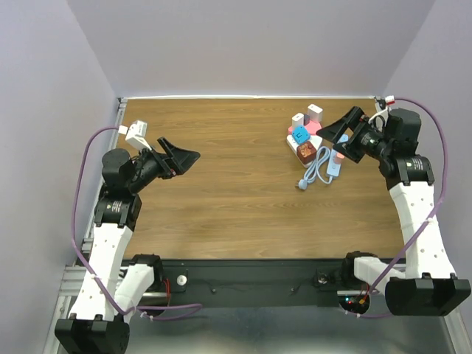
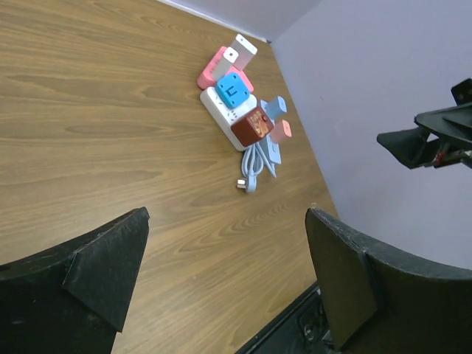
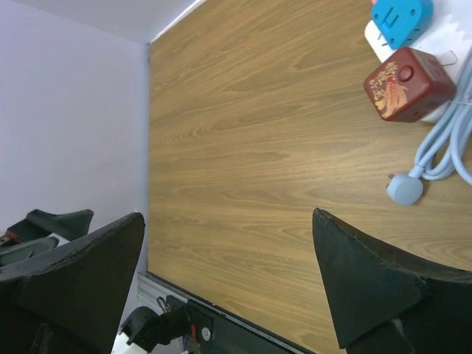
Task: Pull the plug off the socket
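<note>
Next I will turn my right gripper to point down and lower astride the near end of the light blue piece (image 1: 333,170), since that end lies bare of plugs.
A white power strip (image 1: 293,141) lies at the far right of the wooden table. A blue plug (image 1: 300,135) and a dark red cube plug (image 1: 305,152) sit in it, with a pink adapter (image 1: 314,127) and white plugs (image 1: 315,112) behind. Its light blue cable (image 1: 316,171) is coiled in front. My right gripper (image 1: 335,133) is open and empty, raised just right of the strip. My left gripper (image 1: 184,156) is open and empty, raised at the far left. The left wrist view shows the strip (image 2: 220,112), blue plug (image 2: 231,88) and red cube (image 2: 252,125) far ahead of that gripper (image 2: 227,221). The right wrist view shows the blue plug (image 3: 402,18) and red cube (image 3: 408,82) at the upper right of that gripper (image 3: 228,217).
A small light blue piece with an orange end (image 1: 338,158) lies right of the cable. The cable's loose plug end (image 1: 301,184) lies on the wood (image 3: 404,189). Purple walls close in on the left, back and right. A black rail (image 1: 251,269) runs along the near edge.
</note>
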Robot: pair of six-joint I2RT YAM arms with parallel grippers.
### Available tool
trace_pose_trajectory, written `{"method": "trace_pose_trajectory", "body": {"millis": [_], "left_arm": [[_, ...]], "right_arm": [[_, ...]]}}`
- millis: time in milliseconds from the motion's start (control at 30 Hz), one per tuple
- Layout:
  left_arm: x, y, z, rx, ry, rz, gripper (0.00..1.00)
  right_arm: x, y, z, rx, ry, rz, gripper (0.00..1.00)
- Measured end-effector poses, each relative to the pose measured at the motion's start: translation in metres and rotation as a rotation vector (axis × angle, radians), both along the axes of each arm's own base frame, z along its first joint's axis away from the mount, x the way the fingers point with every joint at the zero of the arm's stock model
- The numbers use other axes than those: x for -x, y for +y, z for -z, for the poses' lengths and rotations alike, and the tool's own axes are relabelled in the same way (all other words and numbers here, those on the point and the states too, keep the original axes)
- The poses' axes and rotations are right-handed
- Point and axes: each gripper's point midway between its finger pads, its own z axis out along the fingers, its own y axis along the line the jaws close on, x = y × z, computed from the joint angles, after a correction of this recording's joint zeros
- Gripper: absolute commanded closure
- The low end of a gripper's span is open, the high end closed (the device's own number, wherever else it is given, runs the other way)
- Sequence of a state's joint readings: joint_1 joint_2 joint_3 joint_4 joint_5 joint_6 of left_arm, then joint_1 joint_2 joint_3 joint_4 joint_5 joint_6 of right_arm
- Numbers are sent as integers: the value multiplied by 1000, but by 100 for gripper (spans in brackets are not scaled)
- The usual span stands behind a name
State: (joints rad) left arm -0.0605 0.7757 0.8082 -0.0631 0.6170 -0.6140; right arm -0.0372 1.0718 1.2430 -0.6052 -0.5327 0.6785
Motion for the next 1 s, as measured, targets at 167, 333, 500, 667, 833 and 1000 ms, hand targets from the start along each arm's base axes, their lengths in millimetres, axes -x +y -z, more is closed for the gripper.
{"method": "trace_pose_trajectory", "body": {"millis": [167,333,500,667,833,1000], "left_arm": [[5,-6,2,-2,7,36,1],[11,-8,5,-13,13,60,1],[17,-10,8,-19,14,69,1],[21,-9,16,-20,33,68,2],[24,-8,25,-24,58,65,2],[28,-7,32,-29,63,58,2]], "right_arm": [[-6,-10,24,72,73,29,0],[-28,-49,61,276,220,166,0],[-44,-80,99,451,343,236,0],[-56,-91,139,593,457,242,0],[-67,-96,168,725,530,256,1],[-63,-111,188,801,592,300,9]]}}
